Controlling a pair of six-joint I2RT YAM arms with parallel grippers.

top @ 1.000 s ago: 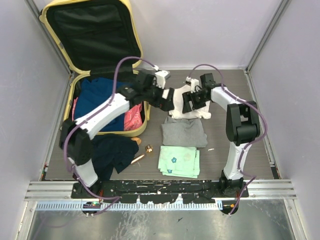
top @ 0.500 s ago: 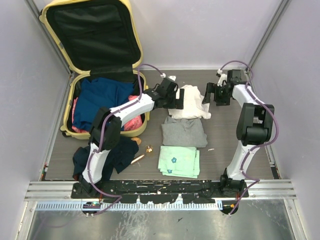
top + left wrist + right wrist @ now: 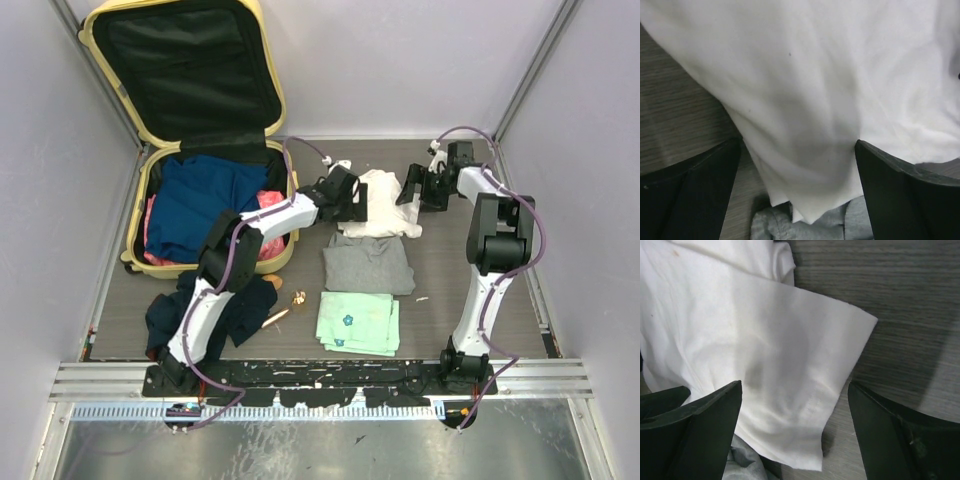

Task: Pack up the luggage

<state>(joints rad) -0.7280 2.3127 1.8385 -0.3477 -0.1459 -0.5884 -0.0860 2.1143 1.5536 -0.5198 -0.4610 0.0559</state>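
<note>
I should next move my left gripper a little farther right at the white shirt's edge nearest the luggage and close, as its fingers already straddle the cloth.
The pale-yellow luggage [image 3: 284, 245] lies open at the back left, lid [image 3: 185, 60] up, with blue [image 3: 200, 200] and pink [image 3: 268, 228] clothes inside. A white shirt [image 3: 385, 205] lies on the table to its right, also seen in the left wrist view [image 3: 840, 90] and right wrist view [image 3: 750, 355]. My left gripper [image 3: 355, 197] is open at the shirt's left edge, its jaws straddling the cloth [image 3: 797, 190]. My right gripper [image 3: 412, 190] is open at the shirt's right edge, jaws either side of a sleeve [image 3: 795, 435].
A folded grey garment [image 3: 368, 263] lies in front of the white shirt, and a green folded cloth [image 3: 357, 322] nearer still. A dark navy garment [image 3: 225, 305] lies in front of the luggage, with a small copper object [image 3: 297, 298] and a stick [image 3: 275, 318] beside it. Walls enclose the table.
The white shirt still lies crumpled. My left gripper moved right to its left edge; my right gripper swung out, then came back to its right edge.
</note>
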